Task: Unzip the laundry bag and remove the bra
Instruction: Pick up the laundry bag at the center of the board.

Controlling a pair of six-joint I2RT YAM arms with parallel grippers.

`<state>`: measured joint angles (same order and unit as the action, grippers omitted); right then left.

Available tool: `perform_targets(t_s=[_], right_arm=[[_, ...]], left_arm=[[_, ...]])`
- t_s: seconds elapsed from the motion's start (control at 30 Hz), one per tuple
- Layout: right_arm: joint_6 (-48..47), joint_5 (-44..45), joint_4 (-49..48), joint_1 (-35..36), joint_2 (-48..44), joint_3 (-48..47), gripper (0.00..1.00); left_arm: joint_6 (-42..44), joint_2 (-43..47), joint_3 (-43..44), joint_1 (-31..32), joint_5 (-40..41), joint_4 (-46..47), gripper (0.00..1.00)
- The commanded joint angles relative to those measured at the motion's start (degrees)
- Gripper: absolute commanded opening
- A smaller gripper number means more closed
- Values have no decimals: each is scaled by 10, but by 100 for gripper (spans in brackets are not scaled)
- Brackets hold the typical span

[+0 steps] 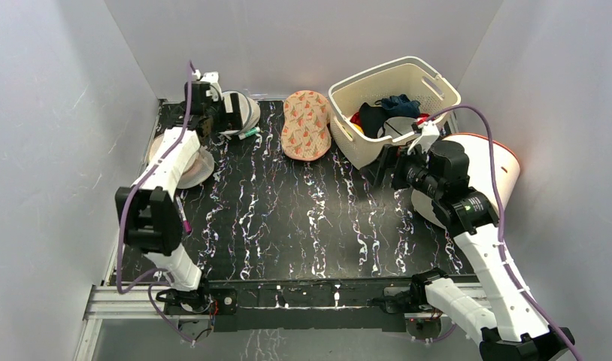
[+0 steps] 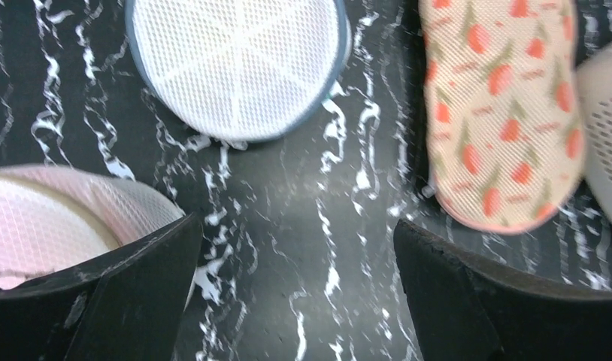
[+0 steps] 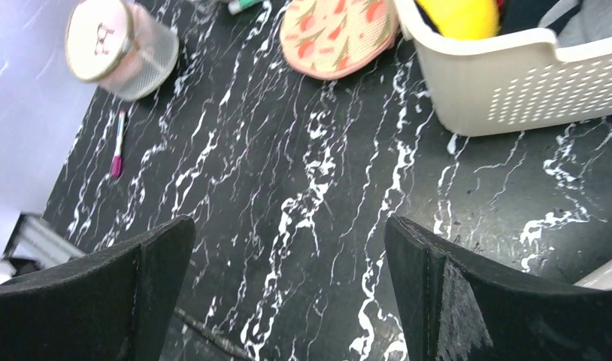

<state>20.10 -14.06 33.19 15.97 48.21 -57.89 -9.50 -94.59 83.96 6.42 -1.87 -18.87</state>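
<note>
The open fingers of my left gripper are short of the laundry bag's grey rim (image 1: 246, 129) (image 2: 284, 129), so I will next move that gripper across the bare table toward the laundry bag and lower the fingers over it.
The laundry bag (image 1: 241, 111), a round white mesh drum with a greyish rim, lies at the far left of the table. In the left wrist view (image 2: 239, 68) its round face fills the upper middle and looks closed. No bra shows. My left gripper (image 1: 216, 119) is open and empty just beside the bag; in its own view (image 2: 299, 233) the jaws stand wide over bare table, short of the bag. My right gripper (image 1: 386, 167) is open and empty (image 3: 288, 241), held above the table in front of the basket, far from the bag.
A second round bag (image 1: 190, 162) with a black drawing on its top (image 3: 100, 37) lies under the left arm. A floral peach mesh pouch (image 1: 307, 124) lies at the back middle. The cream slotted basket (image 1: 438, 86) holds clothes. A large white tub (image 1: 491, 169) is at right. A pink pen (image 3: 119, 143) lies at left.
</note>
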Motion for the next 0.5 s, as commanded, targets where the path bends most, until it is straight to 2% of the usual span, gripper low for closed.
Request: perform_targets(t_s=[0.0, 0.17, 0.47], right_arm=[[-26, -74, 48, -3, 0, -40, 98], [-23, -79, 98, -3, -3, -57, 98], [-26, -33, 167, -3, 5, -101, 98]], left_arm=[[70, -63, 63, 23, 53, 58, 98], [125, -183, 148, 63, 175, 79, 98], [148, -368, 308, 79, 245, 97, 96]])
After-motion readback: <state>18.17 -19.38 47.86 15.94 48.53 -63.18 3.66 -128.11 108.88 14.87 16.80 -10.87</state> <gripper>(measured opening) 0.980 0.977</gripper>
